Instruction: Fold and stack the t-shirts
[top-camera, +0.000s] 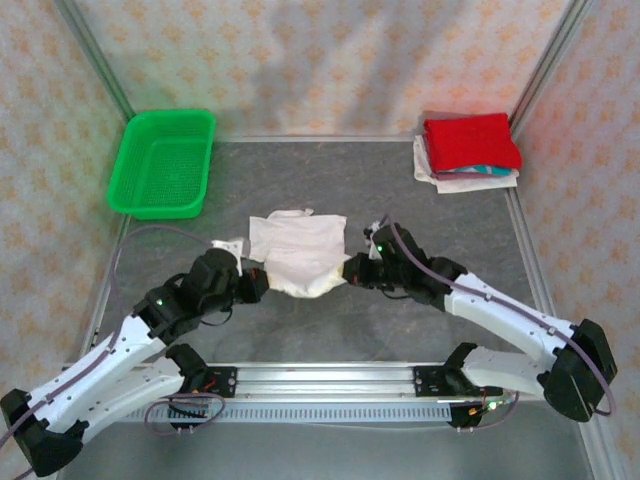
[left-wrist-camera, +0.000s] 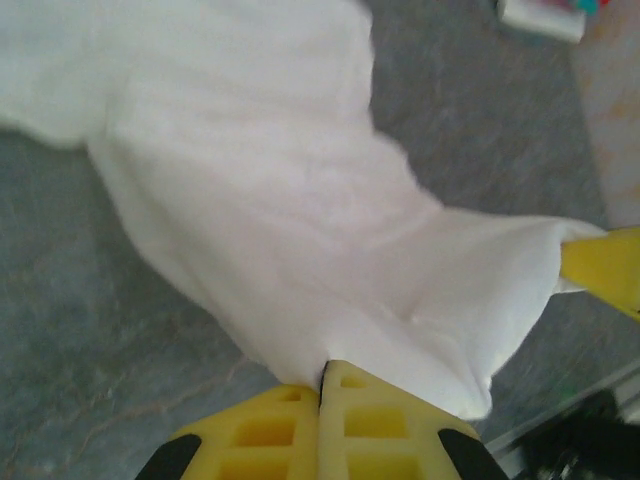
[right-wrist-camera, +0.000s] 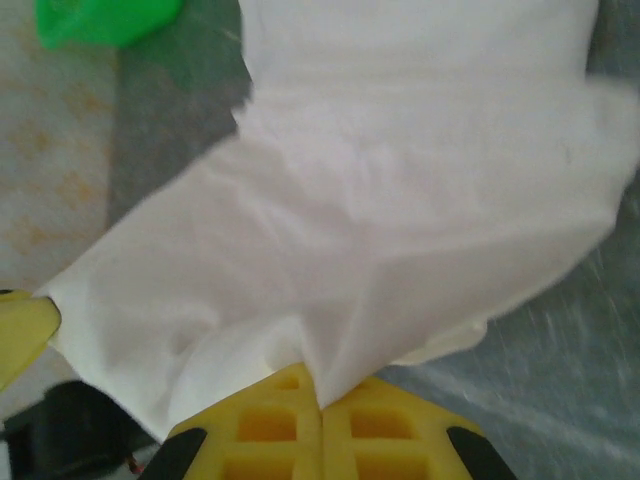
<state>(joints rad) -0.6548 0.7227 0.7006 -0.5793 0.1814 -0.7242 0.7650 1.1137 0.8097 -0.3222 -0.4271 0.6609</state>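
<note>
Next, I will carry the pinched near edge outward over the spread cloth with my right gripper and let go of it at the shirt's far edge (top-camera: 322, 217), so the cloth is doubled.
A cream-white t-shirt (top-camera: 298, 250) lies bunched in the middle of the grey table, its near edge stretched between both grippers. My left gripper (top-camera: 262, 283) is shut on the shirt's near-left edge; in the left wrist view the yellow jaws (left-wrist-camera: 325, 375) pinch the white cloth (left-wrist-camera: 280, 200). My right gripper (top-camera: 350, 270) is shut on the near-right edge, and its jaws (right-wrist-camera: 320, 395) pinch a fold of the cloth (right-wrist-camera: 400, 180). No print shows on the shirt. A stack of folded t-shirts (top-camera: 470, 145), a red one on top of white and teal-edged ones, sits at the back right corner.
A green mesh basket (top-camera: 162, 162) stands at the back left, its corner also in the right wrist view (right-wrist-camera: 100, 20). Patterned walls close the table on three sides. A metal rail (top-camera: 320, 380) runs along the near edge between the arm bases.
</note>
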